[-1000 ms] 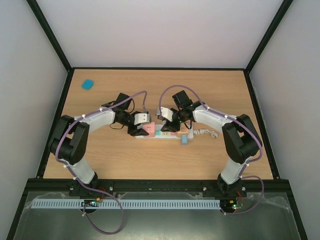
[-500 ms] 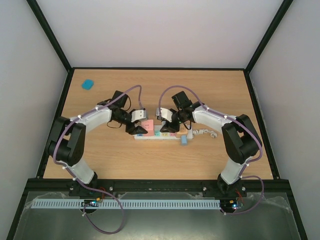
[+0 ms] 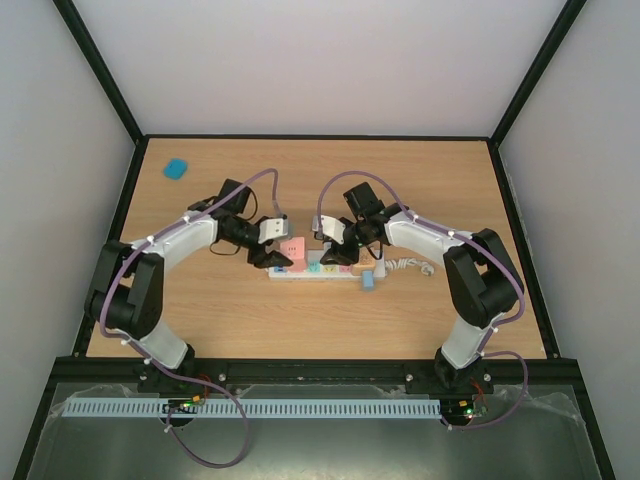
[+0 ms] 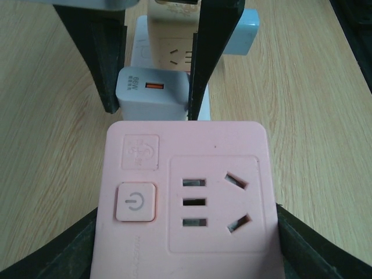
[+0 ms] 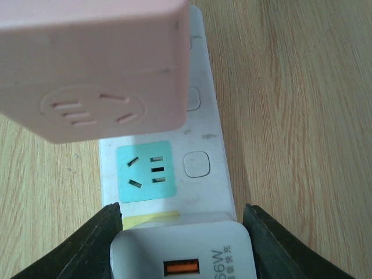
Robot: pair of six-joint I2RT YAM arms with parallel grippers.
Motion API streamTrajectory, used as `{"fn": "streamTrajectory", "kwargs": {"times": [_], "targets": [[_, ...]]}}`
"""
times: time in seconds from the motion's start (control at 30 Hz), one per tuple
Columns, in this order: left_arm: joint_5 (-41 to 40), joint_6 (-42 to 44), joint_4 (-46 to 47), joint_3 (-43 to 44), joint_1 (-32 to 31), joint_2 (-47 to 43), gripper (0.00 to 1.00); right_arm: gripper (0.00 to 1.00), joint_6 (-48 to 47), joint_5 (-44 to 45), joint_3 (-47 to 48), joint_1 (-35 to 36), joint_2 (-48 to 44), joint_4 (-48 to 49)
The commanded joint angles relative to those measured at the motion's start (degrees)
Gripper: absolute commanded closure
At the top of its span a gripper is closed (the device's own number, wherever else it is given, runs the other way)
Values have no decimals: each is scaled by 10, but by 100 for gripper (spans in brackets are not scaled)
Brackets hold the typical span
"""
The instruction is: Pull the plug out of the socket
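Observation:
My left gripper swings outward next, left in the top view, then lowers and releases the cube, since clear wood by the blue pad (image 3: pixel 194 169) lies there.
The socket, a long white power strip (image 3: pixel 322 271) with pastel outlets, lies mid-table. My left gripper (image 3: pixel 284 252) is shut on a pink cube plug (image 3: pixel 294 249) and holds it just above the strip's left end. In the left wrist view (image 4: pixel 186 232) the cube (image 4: pixel 186 197) fills the space between the jaws. My right gripper (image 3: pixel 341 254) is shut on a white 66W charger (image 5: pixel 183 258) that sits in the strip. The right wrist view also shows the strip (image 5: pixel 203 133), a blue outlet (image 5: pixel 145 171) and the raised pink cube (image 5: pixel 93 64). The charger (image 4: pixel 153 93) also shows in the left wrist view.
A small light-blue block (image 3: pixel 368 281) lies against the strip's near right side, also in the left wrist view (image 4: pixel 247 26). The strip's white cord (image 3: pixel 410 266) coils to the right. A blue pad (image 3: pixel 176 168) lies at the back left. Black frame posts edge the table.
My left gripper has drawn back to the left and away from me with the pink cube, which has risen off the strip. The right gripper has stayed on the charger.

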Motion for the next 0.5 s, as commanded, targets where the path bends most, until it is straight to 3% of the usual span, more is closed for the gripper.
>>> {"fn": "streamTrajectory", "kwargs": {"times": [0.0, 0.3, 0.47], "targets": [[26, 24, -19, 12, 23, -29, 61, 81, 8, 17, -12, 6, 17, 3], [-43, -23, 44, 3, 86, -67, 63, 80, 11, 12, -12, 7, 11, 4], [-183, -41, 127, 0, 111, -85, 63, 80, 13, 12, -11, 7, 10, 5]]}}
